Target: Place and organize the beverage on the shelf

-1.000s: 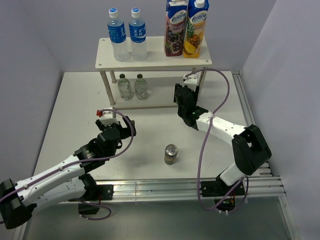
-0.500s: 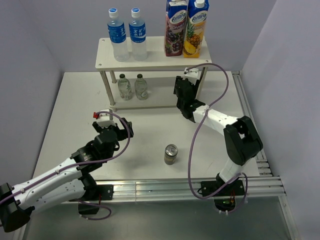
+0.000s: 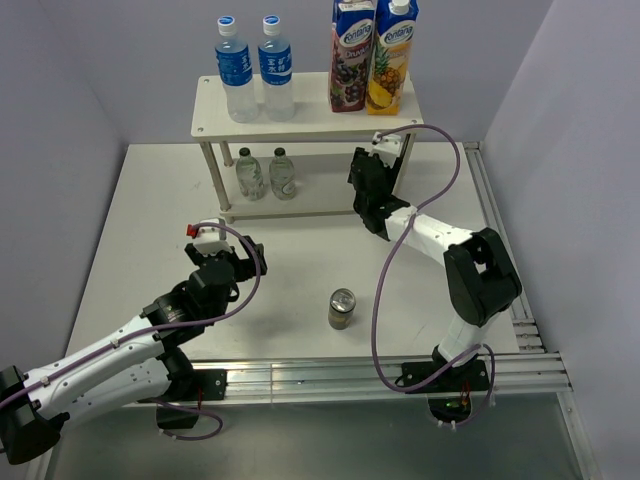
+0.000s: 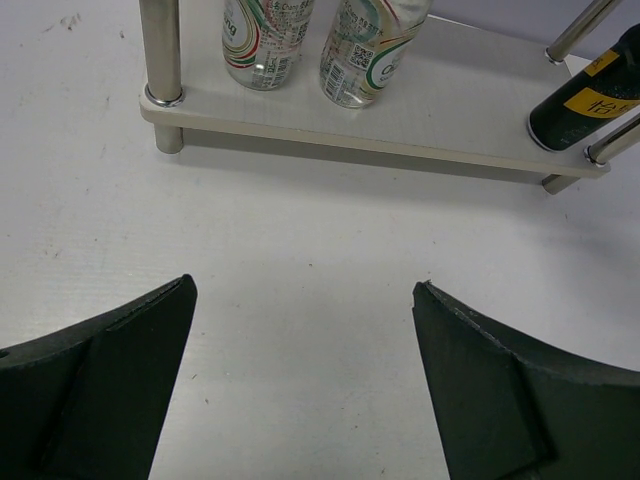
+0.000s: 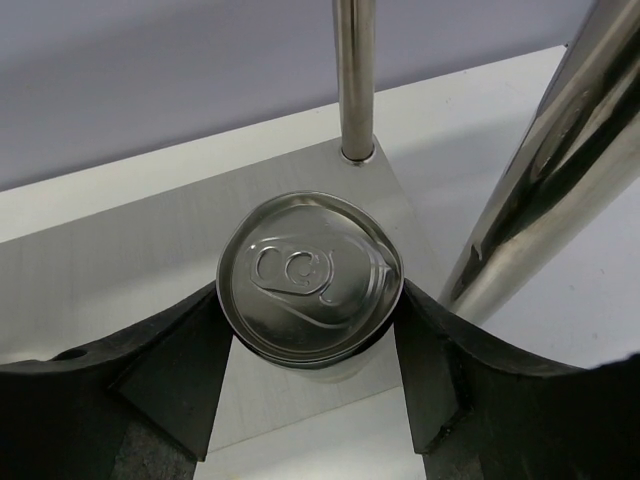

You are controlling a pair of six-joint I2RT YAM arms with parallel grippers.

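I need to move my left gripper back and across next, around the dark can to its right in the top view. That can is the only drink on the tabletop.
The cream shelf [image 3: 310,122] stands at the back. Two blue-capped water bottles [image 3: 237,78] stand on its top board. Two green-capped bottles [image 3: 266,175] stand on the lower board and also show in the left wrist view [image 4: 370,45]. One dark can [image 3: 342,309] stands alone on the table. My right gripper [image 3: 366,188] reaches under the top board at the shelf's right end. It is shut on the second can [image 5: 310,275], which is upright over the lower board's [image 5: 120,285] corner; that can also shows in the left wrist view [image 4: 590,100]. My left gripper [image 3: 243,260] is open and empty over the table in front of the shelf.
Two tall juice cartons [image 3: 372,55] stand on the right of the top board. Metal shelf legs [image 5: 355,70] [image 5: 550,170] stand close behind and to the right of the held can. Grey walls close in the table's left, back and right sides.
My right gripper has moved forward to the shelf's right end, carrying the can under the top board. My left arm drew back slightly, then stayed still.
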